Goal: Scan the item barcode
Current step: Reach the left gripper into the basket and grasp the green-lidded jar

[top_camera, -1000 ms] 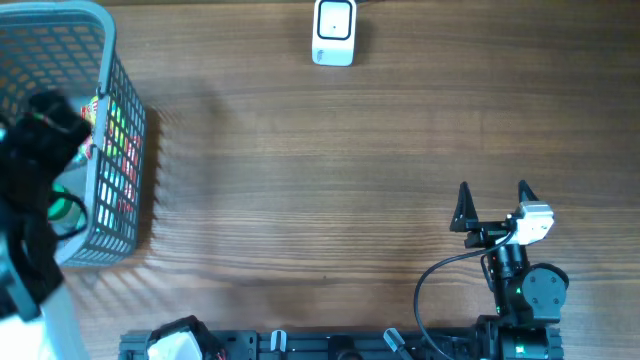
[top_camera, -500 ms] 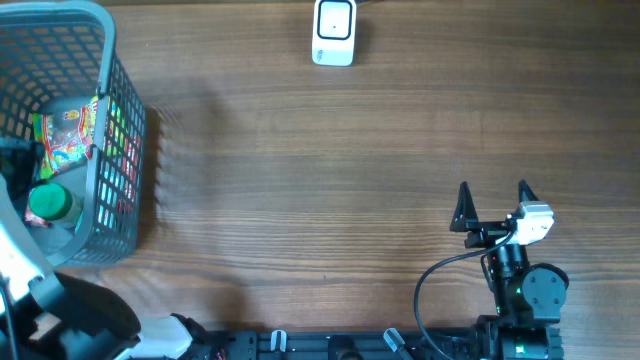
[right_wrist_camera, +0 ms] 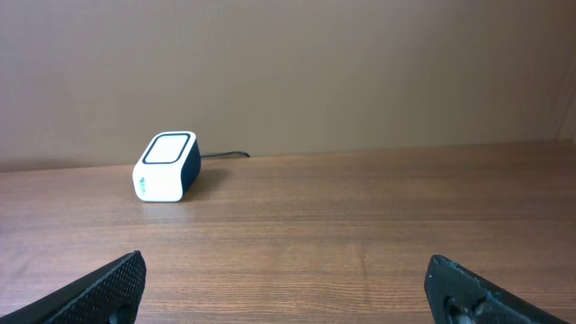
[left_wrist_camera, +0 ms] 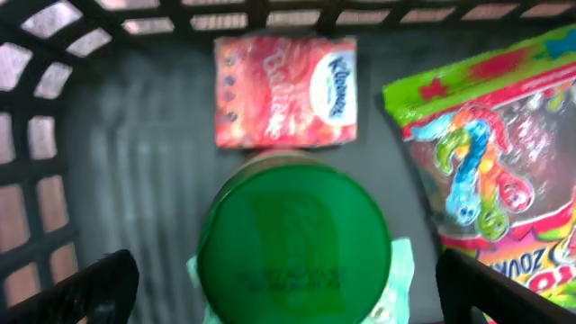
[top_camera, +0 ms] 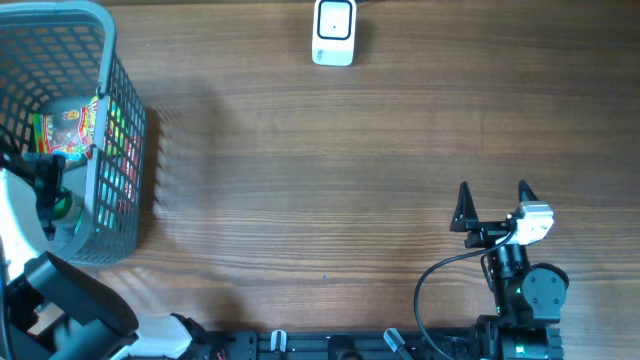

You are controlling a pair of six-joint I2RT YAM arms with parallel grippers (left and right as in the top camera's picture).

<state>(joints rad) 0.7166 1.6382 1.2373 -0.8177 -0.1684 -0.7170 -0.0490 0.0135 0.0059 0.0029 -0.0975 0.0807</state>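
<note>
I should lower my left gripper over the jar's green lid (top_camera: 68, 208) (left_wrist_camera: 294, 247) and keep its fingers open. The lid is between the fingers, with a gap on each side.
A grey mesh basket (top_camera: 118, 150) at the table's left holds a jar with a green lid (left_wrist_camera: 293, 241), a red tissue pack (left_wrist_camera: 285, 92) and a bright gummy candy bag (left_wrist_camera: 504, 153). My left gripper (left_wrist_camera: 292, 292) hangs open inside the basket, its fingers on either side of the green lid and not touching it. In the overhead view the left gripper (top_camera: 46, 190) covers most of the lid. The white barcode scanner (top_camera: 334, 32) stands at the far edge and also shows as the scanner (right_wrist_camera: 166, 168) in the right wrist view. My right gripper (top_camera: 493, 205) is open and holds nothing.
The basket's dark walls (left_wrist_camera: 54, 108) close in around the left gripper. A black cable (top_camera: 440, 275) loops beside the right arm's base (top_camera: 525, 290). Bare wood table (top_camera: 320, 180) lies between the basket, the scanner and the right arm.
The left arm drew back from over the basket's rear, uncovering the items, then brought its open gripper down over the green lid. The right arm has not moved.
</note>
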